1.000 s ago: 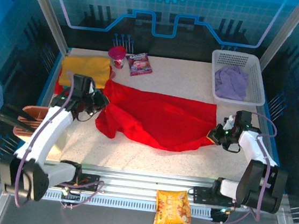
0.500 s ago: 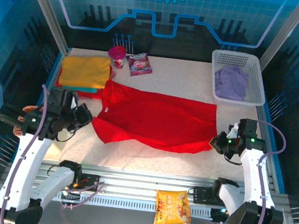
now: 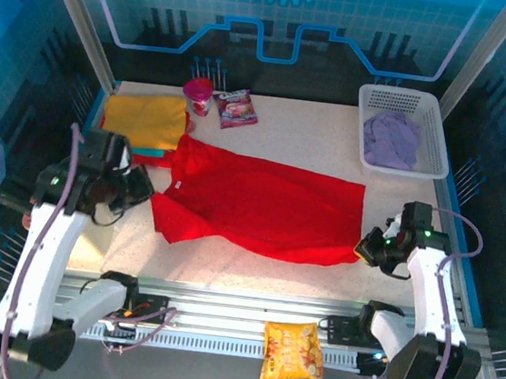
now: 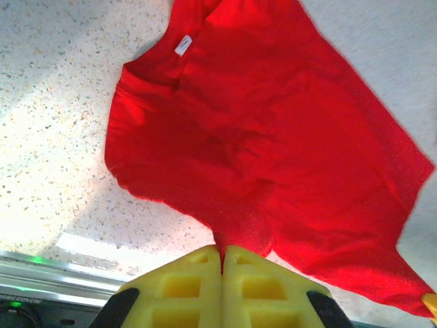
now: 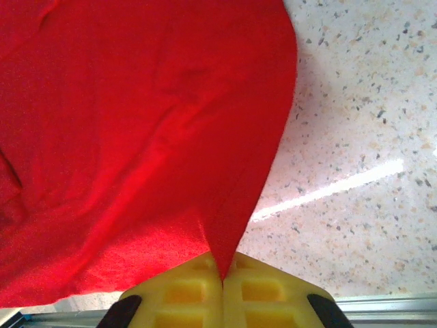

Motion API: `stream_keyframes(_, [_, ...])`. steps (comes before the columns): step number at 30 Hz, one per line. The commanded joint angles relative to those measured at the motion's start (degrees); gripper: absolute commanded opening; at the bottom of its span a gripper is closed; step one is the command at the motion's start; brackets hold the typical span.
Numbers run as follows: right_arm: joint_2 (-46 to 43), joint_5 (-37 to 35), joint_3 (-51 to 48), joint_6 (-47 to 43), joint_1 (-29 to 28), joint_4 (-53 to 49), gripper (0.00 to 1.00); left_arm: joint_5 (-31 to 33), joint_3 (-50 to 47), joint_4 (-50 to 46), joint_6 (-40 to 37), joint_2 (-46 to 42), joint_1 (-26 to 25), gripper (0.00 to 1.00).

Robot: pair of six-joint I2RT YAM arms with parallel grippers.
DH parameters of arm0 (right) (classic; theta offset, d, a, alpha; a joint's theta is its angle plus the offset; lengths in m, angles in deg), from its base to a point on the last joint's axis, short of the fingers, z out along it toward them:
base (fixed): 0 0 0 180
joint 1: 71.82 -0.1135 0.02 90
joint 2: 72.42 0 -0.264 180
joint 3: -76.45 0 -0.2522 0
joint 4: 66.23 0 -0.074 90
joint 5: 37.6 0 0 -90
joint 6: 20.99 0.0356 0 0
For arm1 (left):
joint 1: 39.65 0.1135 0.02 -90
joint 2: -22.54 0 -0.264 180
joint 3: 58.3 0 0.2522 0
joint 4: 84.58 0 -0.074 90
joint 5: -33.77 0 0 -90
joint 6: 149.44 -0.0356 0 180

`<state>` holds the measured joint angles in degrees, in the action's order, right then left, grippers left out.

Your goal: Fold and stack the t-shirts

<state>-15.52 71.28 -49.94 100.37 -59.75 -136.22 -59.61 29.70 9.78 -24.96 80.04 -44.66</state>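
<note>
The spread cloth lies outward, so my right gripper should next carry the pinched point outward over the red t-shirt (image 3: 260, 204) and release it.
A bright red t-shirt (image 3: 260, 204) lies spread across the middle of the table, collar and white label toward the left. My left gripper (image 3: 147, 194) is shut on its left edge, and red cloth (image 4: 273, 137) runs into the closed yellow fingertips (image 4: 222, 249). At the shirt's near right corner, my right gripper (image 3: 362, 250) is shut on a point of the cloth (image 5: 136, 123), pinched between its tips (image 5: 223, 273). A folded mustard yellow t-shirt (image 3: 142, 117) sits at the back left on a teal one (image 3: 152, 151). A pale lilac t-shirt (image 3: 391, 137) lies crumpled in the basket.
The white lattice basket (image 3: 441, 147) stands at the back right. A pink cup (image 3: 197, 94) and a small snack packet (image 3: 238, 107) sit at the back centre. An orange-yellow snack bag (image 3: 292, 351) lies on the front rail between the arm bases.
Both grippers have drawn apart and toward the near side, each keeping its hold. The red shirt, bunched a second ago, now lies stretched out flatter between them.
</note>
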Motion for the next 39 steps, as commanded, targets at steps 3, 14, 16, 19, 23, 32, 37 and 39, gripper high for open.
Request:
stream_keyframes(3, [7.89,2.72,0.34,-0.77,0.93,7.77,0.0,3.62,1.25,7.36,-5.67,9.85,0.53,0.0])
stream_keyframes(14, [23.71,4.7,5.85,-1.09,1.14,16.15,0.0,6.31,16.07,15.84,-11.37,31.33,0.97,0.0])
stream_keyframes(16, [26.32,5.09,7.12,-1.11,1.26,17.02,0.0,6.77,19.13,16.48,-12.2,35.04,1.28,0.0])
stream_keyframes(19, [29.8,6.0,8.99,-0.66,1.28,18.64,0.0,8.07,24.33,15.48,-13.48,40.48,1.54,0.0])
stream_keyframes(23, [33.65,6.09,12.96,-0.82,1.31,18.73,0.0,8.65,30.71,14.44,-14.65,46.55,1.59,0.0])
stream_keyframes(32, [39.16,6.74,16.56,0.15,2.24,20.68,0.0,10.45,41.11,11.9,-16.24,57.33,2.03,0.0])
stream_keyframes(37, [41.09,6.2,18.8,0.19,2.43,21.3,0.0,11.18,45.07,10.32,-16.72,61.07,2.34,0.0])
stream_keyframes(39, [42.07,6.65,19.48,0.2,2.43,21.43,0.0,11.34,46.5,10.14,-17.15,62.06,2.28,0.0])
